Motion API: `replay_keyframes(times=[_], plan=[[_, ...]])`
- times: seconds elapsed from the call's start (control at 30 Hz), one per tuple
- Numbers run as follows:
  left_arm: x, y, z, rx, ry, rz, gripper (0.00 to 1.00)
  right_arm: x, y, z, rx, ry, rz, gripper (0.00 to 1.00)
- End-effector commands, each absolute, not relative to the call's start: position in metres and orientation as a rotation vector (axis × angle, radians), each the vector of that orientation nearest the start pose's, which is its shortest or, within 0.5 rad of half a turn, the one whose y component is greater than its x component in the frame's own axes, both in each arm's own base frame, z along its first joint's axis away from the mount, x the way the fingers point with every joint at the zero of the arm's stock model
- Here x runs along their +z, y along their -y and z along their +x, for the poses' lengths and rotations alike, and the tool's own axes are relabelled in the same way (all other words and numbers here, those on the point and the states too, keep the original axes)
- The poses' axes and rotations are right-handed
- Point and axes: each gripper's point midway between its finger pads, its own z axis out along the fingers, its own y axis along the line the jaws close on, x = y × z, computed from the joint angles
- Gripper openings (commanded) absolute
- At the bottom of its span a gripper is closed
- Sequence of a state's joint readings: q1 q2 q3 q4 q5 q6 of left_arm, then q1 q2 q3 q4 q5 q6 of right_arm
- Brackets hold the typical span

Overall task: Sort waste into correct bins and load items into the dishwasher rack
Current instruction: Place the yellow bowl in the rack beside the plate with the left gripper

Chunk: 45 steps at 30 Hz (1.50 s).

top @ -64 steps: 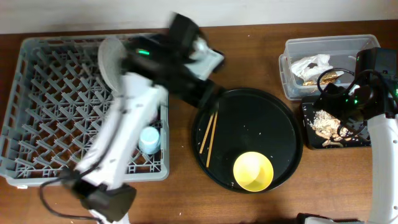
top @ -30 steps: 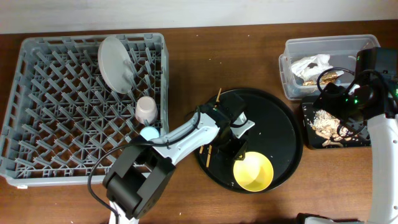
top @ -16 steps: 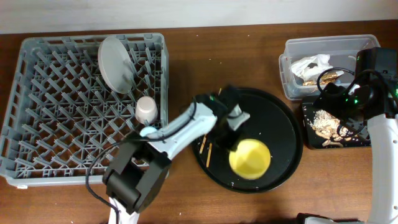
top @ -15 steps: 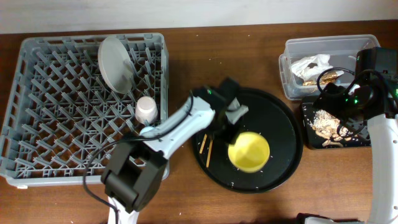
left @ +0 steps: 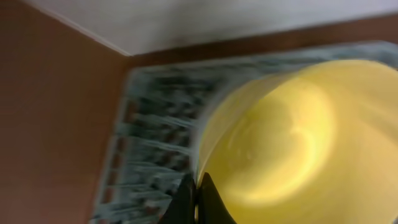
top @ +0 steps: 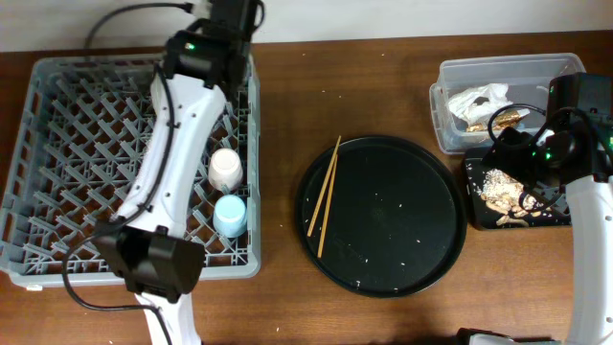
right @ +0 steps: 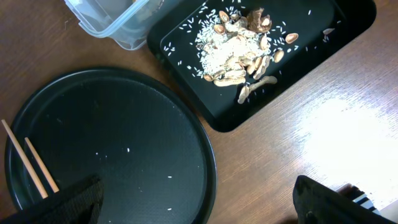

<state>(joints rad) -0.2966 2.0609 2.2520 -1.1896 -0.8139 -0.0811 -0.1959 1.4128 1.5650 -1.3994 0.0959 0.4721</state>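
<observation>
My left gripper brings the yellow bowl (left: 292,143) down to the slots beyond the pink cup next and releases the bowl's rim. It hangs above the rack's slots.
The left wrist view is filled by the yellow bowl (left: 292,143), its rim pinched by my left gripper (left: 196,200), with the grey dishwasher rack (left: 155,143) blurred beneath. Overhead, the left arm (top: 187,105) stretches across the rack (top: 77,153) to its far edge, hiding bowl and plate. A pink cup (top: 225,168) and a blue cup (top: 230,214) stand in the rack. Chopsticks (top: 326,196) lie on the round black tray (top: 402,216). My right gripper (right: 199,205) hangs open over the table, between that tray (right: 124,143) and the black bin (right: 311,56).
The clear tub (top: 508,72) at the back right holds white tissue (top: 479,99) and a gold wrapper (top: 512,117). In front of it the shallow black bin (top: 479,216) holds food scraps (top: 498,187), also seen from the right wrist as scraps (right: 239,50). Rice grains dot the round tray.
My left gripper closed on the yellow bowl, lifted it off the round tray and swung it up over the rack's far edge. The right arm has not moved.
</observation>
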Motion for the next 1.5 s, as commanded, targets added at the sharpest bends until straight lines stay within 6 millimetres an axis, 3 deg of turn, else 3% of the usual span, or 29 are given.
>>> replay_keyframes(times=[0.0, 0.13, 0.23, 0.43, 0.67, 1.2, 1.43, 1.47], plan=[[0.286, -0.014, 0.509, 1.128, -2.224, -0.136, 0.01, 0.240, 0.074, 0.282, -0.073, -2.638, 0.947, 0.98], [0.257, -0.008, 0.530, 1.150, -2.216, -0.132, 0.01, 0.240, 0.074, 0.282, -0.073, -2.638, 0.947, 0.98], [0.251, -0.012, 0.540, 1.240, -2.140, -0.183, 0.00, 0.240, 0.074, 0.281, -0.078, -2.637, 0.948, 0.98], [0.225, -0.003, 0.550, 1.254, -2.157, -0.152, 0.01, 0.240, 0.076, 0.281, -0.089, -2.635, 0.949, 0.98], [0.210, 0.015, 0.554, 1.215, -2.188, -0.096, 0.00, 0.240, 0.077, 0.281, -0.100, -2.634, 0.950, 0.98], [0.171, 0.015, 0.548, 1.266, -2.227, -0.042, 0.01, 0.239, 0.077, 0.281, -0.100, -2.636, 0.951, 0.98], [0.171, 0.044, 0.547, 1.374, -2.264, 0.313, 0.01, 0.239, 0.077, 0.281, -0.100, -2.636, 0.951, 0.98], [0.171, 0.052, 0.546, 1.391, -2.262, 0.388, 0.09, 0.239, 0.077, 0.281, -0.100, -2.636, 0.951, 0.98]])
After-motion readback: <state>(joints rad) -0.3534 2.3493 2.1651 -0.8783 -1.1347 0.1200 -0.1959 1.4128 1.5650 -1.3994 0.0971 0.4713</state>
